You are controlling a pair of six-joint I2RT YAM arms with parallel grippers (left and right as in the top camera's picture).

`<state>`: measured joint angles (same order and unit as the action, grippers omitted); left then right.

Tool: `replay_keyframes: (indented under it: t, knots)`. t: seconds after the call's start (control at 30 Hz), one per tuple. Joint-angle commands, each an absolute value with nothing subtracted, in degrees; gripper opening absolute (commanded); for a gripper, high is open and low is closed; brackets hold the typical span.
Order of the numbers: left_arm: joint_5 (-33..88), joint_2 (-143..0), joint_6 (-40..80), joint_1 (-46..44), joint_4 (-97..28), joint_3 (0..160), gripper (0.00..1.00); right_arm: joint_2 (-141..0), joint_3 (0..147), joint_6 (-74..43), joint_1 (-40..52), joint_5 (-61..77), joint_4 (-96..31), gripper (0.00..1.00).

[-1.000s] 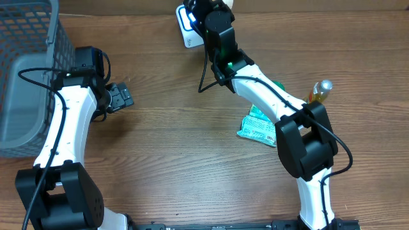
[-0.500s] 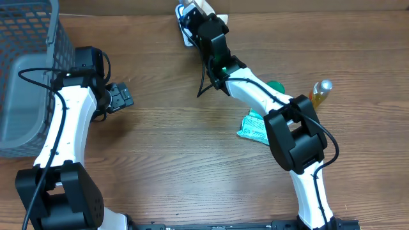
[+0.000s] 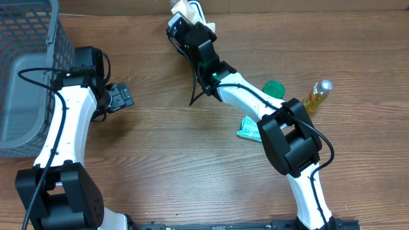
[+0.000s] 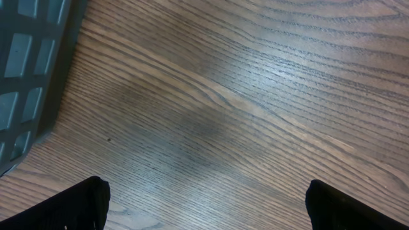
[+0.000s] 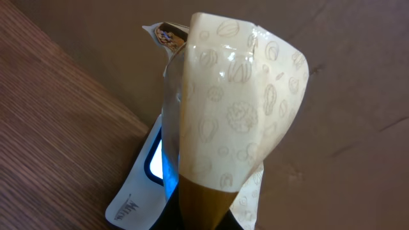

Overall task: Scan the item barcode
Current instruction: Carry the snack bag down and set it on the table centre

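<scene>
The snack packet's brown lower part goes back and down with my right gripper next for release, since the bare wood (image 3: 216,132) beside the green pouch lies there.
A cream snack packet (image 5: 236,108) with a brown lower band is pinched upright in my right gripper (image 5: 211,220), which is shut on it. Behind the packet stands the white scanner (image 5: 131,195), its window glowing blue. From overhead the right gripper (image 3: 182,22) is at the table's far edge with the packet (image 3: 181,7) sticking out beyond it, and the arm covers the scanner. My left gripper (image 3: 121,97) is far to the left beside the basket. In the left wrist view it (image 4: 220,211) is open over bare wood with nothing between its fingers.
A grey mesh basket (image 3: 25,70) fills the far left. To the left of the right arm lies a green pouch (image 3: 251,128), to its right a round green lid (image 3: 273,88) and a small yellow bottle (image 3: 317,94).
The right arm has swung left along the far edge, carrying the packet across the scanner. The left arm has not moved.
</scene>
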<state>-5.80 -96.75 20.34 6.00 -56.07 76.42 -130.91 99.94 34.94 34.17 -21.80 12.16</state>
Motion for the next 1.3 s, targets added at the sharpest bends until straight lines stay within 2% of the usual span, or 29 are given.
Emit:
replay_keyframes:
  t: [0.0,0.33,0.47,0.73,0.9,1.07,1.17,1.27]
  knots:
    - [-5.74,-95.46,19.07,5.93,-56.05,76.73,1.00,-131.07,100.77,36.82,33.52,-21.41,12.27,0.04]
    - [-5.74,-95.46,19.07,5.93,-56.05,76.73,1.00,-126.85,100.79,37.30,33.36,-27.81,20.82,0.04]
    - [-5.74,-95.46,19.07,5.93,-56.05,76.73,0.99,-119.85,100.79,31.59,33.36,-27.35,18.09,0.04]
    - [-5.74,-95.46,19.07,5.93,-56.05,76.73,1.00,-103.88,100.79,18.41,32.84,-15.00,-13.04,0.04]
    - [-5.74,-95.46,19.07,5.93,-56.05,76.73,0.99,-98.45,100.79,10.37,30.50,-1.37,-34.98,0.04]
    - [-5.74,-95.46,19.07,5.93,-56.05,76.73,1.00,-99.02,100.09,10.22,26.28,19.44,-55.92,0.04]
    - [-5.74,-95.46,19.07,5.93,-56.05,76.73,1.00,-99.92,98.10,10.22,24.95,26.04,-62.81,0.04]
    - [-5.74,-95.46,19.07,5.93,-56.05,76.73,1.00,-101.30,95.72,10.26,24.88,27.07,-66.70,0.04]
